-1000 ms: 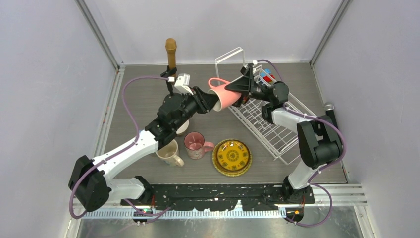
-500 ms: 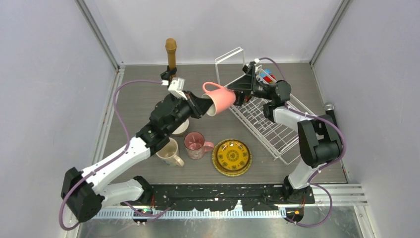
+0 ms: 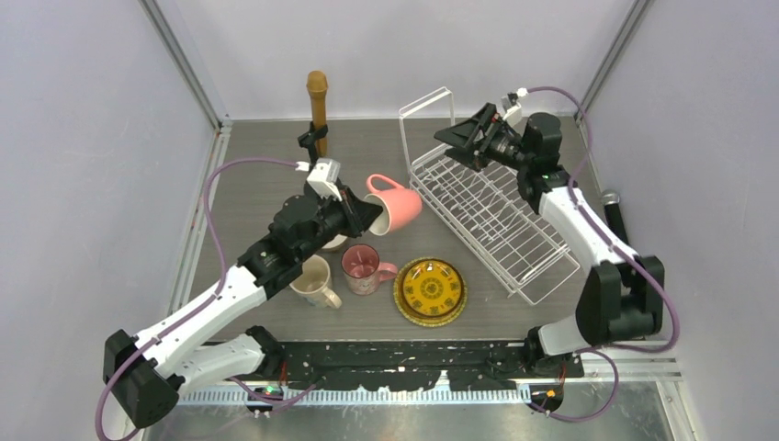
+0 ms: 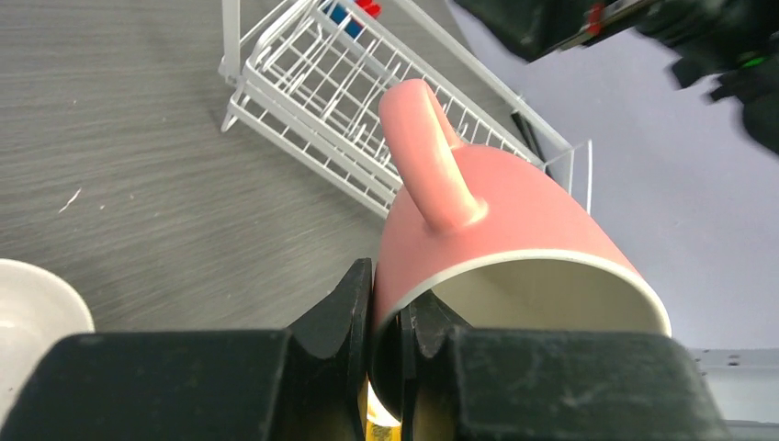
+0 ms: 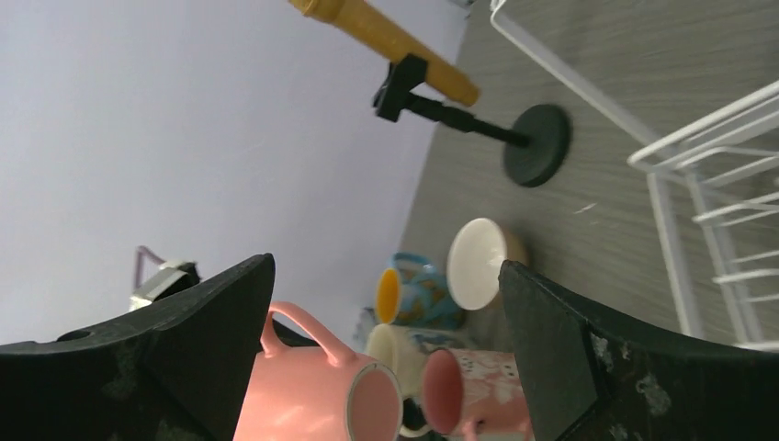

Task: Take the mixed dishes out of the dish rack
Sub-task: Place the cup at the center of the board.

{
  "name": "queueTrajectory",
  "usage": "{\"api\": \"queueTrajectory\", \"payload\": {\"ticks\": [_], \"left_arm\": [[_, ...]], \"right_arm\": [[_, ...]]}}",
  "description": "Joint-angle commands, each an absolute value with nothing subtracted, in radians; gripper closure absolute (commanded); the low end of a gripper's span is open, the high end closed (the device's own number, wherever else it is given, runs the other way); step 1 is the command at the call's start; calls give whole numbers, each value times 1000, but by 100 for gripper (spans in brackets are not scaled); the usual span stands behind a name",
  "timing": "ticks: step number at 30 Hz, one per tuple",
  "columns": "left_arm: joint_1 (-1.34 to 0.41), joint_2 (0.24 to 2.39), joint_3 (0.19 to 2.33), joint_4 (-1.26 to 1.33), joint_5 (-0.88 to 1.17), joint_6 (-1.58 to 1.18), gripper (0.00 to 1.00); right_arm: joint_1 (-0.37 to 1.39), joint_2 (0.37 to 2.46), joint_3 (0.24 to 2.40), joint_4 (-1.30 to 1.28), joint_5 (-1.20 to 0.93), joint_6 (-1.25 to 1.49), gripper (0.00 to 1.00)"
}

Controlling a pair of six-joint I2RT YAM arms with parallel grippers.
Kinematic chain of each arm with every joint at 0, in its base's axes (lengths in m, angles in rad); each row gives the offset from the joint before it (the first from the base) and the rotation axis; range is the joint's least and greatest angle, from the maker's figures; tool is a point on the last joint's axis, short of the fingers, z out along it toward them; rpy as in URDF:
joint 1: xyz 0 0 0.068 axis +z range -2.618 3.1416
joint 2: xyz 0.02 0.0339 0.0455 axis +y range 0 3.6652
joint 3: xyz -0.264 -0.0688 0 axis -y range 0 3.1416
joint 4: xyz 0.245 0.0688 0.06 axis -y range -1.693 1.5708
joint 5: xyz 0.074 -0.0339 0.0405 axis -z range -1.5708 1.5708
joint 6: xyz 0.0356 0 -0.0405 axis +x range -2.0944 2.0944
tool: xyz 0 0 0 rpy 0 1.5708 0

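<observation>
The bare tabletop on the patterned mug's near side lies below and back, so the robot's left hand next has to draw back and down and release the mug there.
My left gripper [image 3: 370, 217] is shut on the rim of a plain pink mug [image 3: 397, 204] and holds it tilted in the air, left of the white wire dish rack [image 3: 496, 216]. In the left wrist view one finger [image 4: 354, 294] is outside the pink mug's [image 4: 496, 211] wall and the other is inside. My right gripper [image 3: 457, 145] is open and empty above the rack's far end by its tall wire loop [image 3: 427, 110]. The right wrist view shows its jaws wide apart [image 5: 386, 266], with the pink mug [image 5: 303, 386] beyond them.
On the table lie a yellow-orange plate [image 3: 430, 290], a pink patterned mug [image 3: 363, 267], a cream mug [image 3: 314, 281] and a beige bowl [image 3: 336, 242], partly under my left arm. A yellow-lined cup [image 5: 413, 294] shows in the right wrist view. The brown microphone [image 3: 317, 96] stands at the back.
My right gripper has drawn away from the pink mug, back and to the right over the rack. My left gripper has carried the mug leftward and nearer, away from the rack.
</observation>
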State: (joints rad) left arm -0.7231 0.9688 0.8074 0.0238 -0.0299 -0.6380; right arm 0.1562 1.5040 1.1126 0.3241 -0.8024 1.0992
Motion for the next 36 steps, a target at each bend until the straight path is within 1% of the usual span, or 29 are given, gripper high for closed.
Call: {"api": "queueTrajectory", "payload": {"ticks": [1,4,7,12,13,17,20,23,26,31,36], "left_arm": [[-717,966,886,73,10,-610,100],[-716,996,933,14,49,-588,100],[-718,1039,1022,-126,96,-541,100],[-729,1095,1120,-271,284,-498,100],[-741,1109,1129,-290,312,-482,100],[-815,1154,1189,-443,307,-411,100],[-887,1162,1218,-598,255,-353,100],[-974,1148,1206,-712,255,-313,100],[-1045,1144,1169,-786,204,-294,100],[-1060,1190,1115,-910,183,-292,100],[-1060,1211,1083,-966,58,-312,100]], "right_arm": [[156,1371,1163,-64,-537,724,0],[156,1363,1169,-139,-406,684,0],[164,1324,1158,-227,-167,634,0],[167,1265,1116,-276,101,575,0],[167,1264,1109,-279,112,570,0],[167,1280,1102,-284,137,551,0],[167,1303,1104,-284,124,536,0],[167,1325,1106,-284,129,522,0],[167,1338,1104,-281,125,518,0],[167,1330,1094,-276,134,498,0],[167,1318,1079,-276,160,489,0]]}}
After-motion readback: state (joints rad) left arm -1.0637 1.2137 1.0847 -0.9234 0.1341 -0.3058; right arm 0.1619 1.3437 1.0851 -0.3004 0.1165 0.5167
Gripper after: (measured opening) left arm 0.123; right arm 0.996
